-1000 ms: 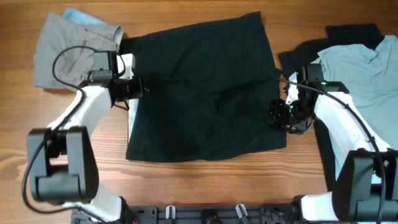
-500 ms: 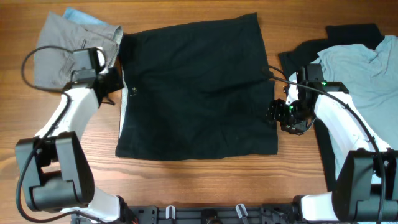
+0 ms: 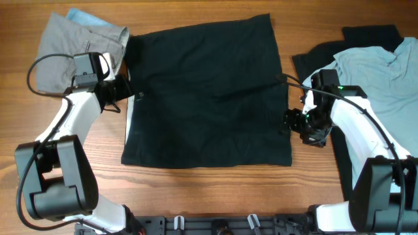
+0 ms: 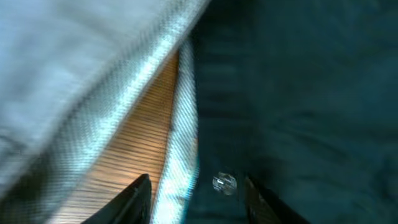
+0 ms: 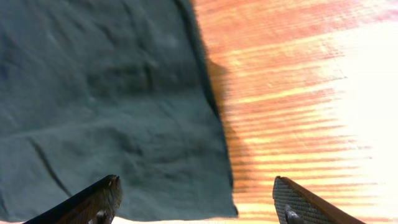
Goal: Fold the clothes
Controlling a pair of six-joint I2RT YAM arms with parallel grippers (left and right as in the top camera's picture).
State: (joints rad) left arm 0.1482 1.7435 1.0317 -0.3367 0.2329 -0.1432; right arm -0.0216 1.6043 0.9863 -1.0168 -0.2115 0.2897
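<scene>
My right gripper lowers next, then moves back onto the black garment's near corner, because that loose corner still lies below its open fingers and closer to my base.
A black garment (image 3: 206,94) lies spread flat in the middle of the wooden table, with a pale inner band along its left edge (image 3: 130,117). My left gripper (image 3: 124,88) is open at that left edge; the left wrist view shows the pale band (image 4: 180,124) and a small button (image 4: 224,183) between the fingers. My right gripper (image 3: 292,121) is open at the garment's right edge; the right wrist view shows the black cloth's corner (image 5: 124,112) and bare wood (image 5: 298,112) between the wide fingers.
A grey folded garment (image 3: 72,49) with a light blue piece under it lies at the back left. A light grey-blue shirt (image 3: 385,72) on a black garment (image 3: 369,34) lies at the right, by my right arm.
The garment was dragged left and flattened one second ago to half a second ago. Since then my left gripper has shifted slightly right and down; my right gripper has edged down along the right edge.
</scene>
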